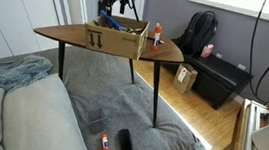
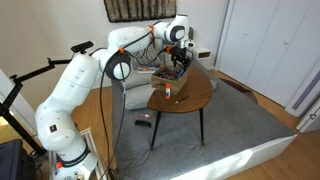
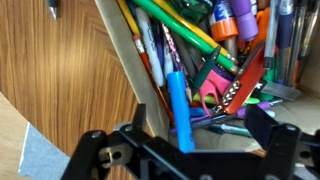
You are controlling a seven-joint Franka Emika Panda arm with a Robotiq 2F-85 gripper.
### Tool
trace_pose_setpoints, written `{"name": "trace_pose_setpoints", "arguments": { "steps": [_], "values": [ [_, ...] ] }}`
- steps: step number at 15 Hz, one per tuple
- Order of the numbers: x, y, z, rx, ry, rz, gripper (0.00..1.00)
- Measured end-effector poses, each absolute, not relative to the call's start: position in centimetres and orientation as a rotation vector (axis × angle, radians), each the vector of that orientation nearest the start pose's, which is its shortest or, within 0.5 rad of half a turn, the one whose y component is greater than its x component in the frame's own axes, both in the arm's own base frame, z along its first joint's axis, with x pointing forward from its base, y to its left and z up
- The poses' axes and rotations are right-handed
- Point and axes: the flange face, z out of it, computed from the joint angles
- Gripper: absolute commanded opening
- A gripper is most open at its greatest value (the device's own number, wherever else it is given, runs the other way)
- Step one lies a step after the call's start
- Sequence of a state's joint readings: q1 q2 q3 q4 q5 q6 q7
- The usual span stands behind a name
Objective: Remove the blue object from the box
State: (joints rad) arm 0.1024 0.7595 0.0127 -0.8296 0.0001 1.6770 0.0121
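My gripper first lowers into the box next, so as to close around the upper end of the blue stick (image 3: 184, 138) from there.
The blue object (image 3: 178, 108) is a slim bright blue stick that stands tilted among several markers and pens in the box (image 3: 122, 70). The box is a brown cardboard carton with black arrows on its side and shows in both exterior views (image 1: 113, 40) (image 2: 170, 76). My gripper (image 3: 185, 142) is open and hangs just above the box, one finger on each side of the blue stick and both clear of it. It shows over the carton in both exterior views (image 1: 114, 13) (image 2: 180, 62).
The box sits on a rounded wooden table (image 1: 63, 34). A small white glue stick with a red-orange cap (image 1: 158, 32) stands beside it. A black low cabinet (image 1: 219, 82) and a backpack (image 1: 201, 34) are by the wall. A phone (image 1: 125, 141) lies on the grey bedding.
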Motion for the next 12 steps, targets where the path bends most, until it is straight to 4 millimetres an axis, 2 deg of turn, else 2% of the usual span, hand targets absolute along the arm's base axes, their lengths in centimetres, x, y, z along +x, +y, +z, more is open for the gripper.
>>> {"name": "trace_pose_setpoints", "arguments": {
  "steps": [4,7,10,12],
  "values": [
    [76.0,8.9,47.8,-3.118,-0.181,-0.148,0.90],
    [76.4,8.9,46.9,-3.118,-0.197,-0.144,0.71],
    [76.8,9.0,46.2,-3.117,-0.205,-0.142,0.60],
    [76.9,9.1,46.0,-3.117,-0.212,-0.145,0.46]
  ]
}}
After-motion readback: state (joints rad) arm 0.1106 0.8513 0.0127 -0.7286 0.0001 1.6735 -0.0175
